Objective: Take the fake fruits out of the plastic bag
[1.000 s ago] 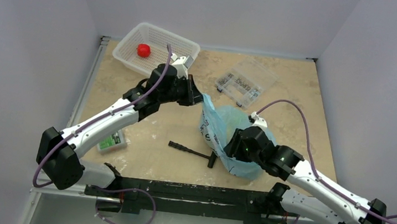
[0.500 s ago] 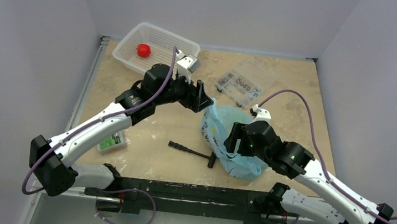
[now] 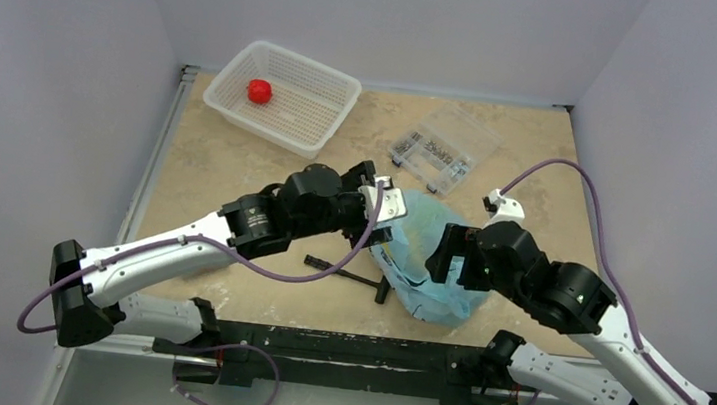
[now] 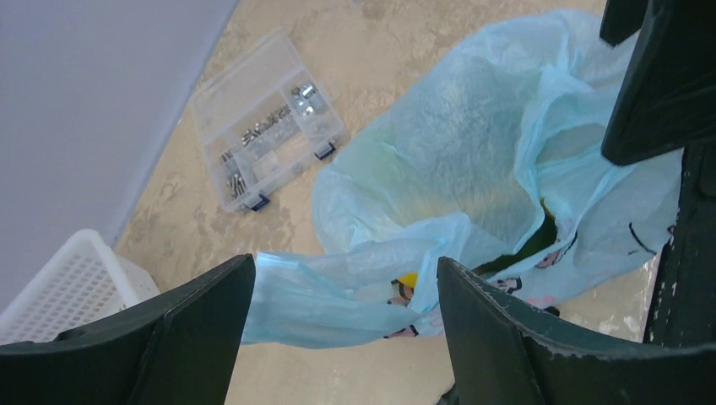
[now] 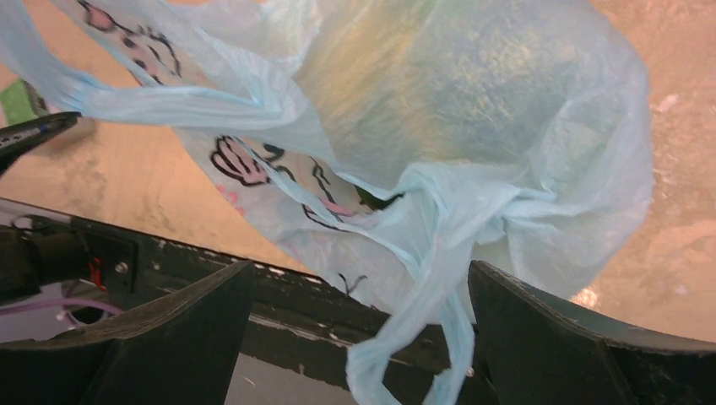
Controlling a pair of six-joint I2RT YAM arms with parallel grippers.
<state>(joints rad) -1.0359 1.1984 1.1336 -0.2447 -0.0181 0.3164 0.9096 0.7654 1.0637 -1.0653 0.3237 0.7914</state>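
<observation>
I am going to lower my right gripper and draw it slightly back to close around the bag's bunched edge [image 5: 431, 276], since that edge hangs loose between its fingers.
The light-blue plastic bag [image 3: 426, 238] lies slumped on the table between both arms. Its printed figure shows in the right wrist view [image 5: 279, 173]. Inside its mouth I glimpse a yellow fake fruit [image 4: 408, 278] and a dark green one [image 4: 540, 239]. A red fake fruit [image 3: 260, 91] sits in the white basket [image 3: 314, 107]. My left gripper [image 3: 383, 233] [image 4: 344, 325] is open at the bag's left side, a loose fold of the bag between its fingers. My right gripper [image 3: 441, 255] [image 5: 361, 337] is open too, the bag's handle loop [image 5: 422, 337] dangling free between its fingers.
A clear compartment box [image 3: 438, 149] [image 4: 266, 131] of metal parts stands behind the bag. A black T-shaped tool [image 3: 347, 274] lies just left of the bag, near the front edge. The basket corner [image 4: 67, 287] shows in the left wrist view.
Both grippers opened and let go of the bag, which sank onto the table. The left gripper swung from beside the basket down to the bag's left side.
</observation>
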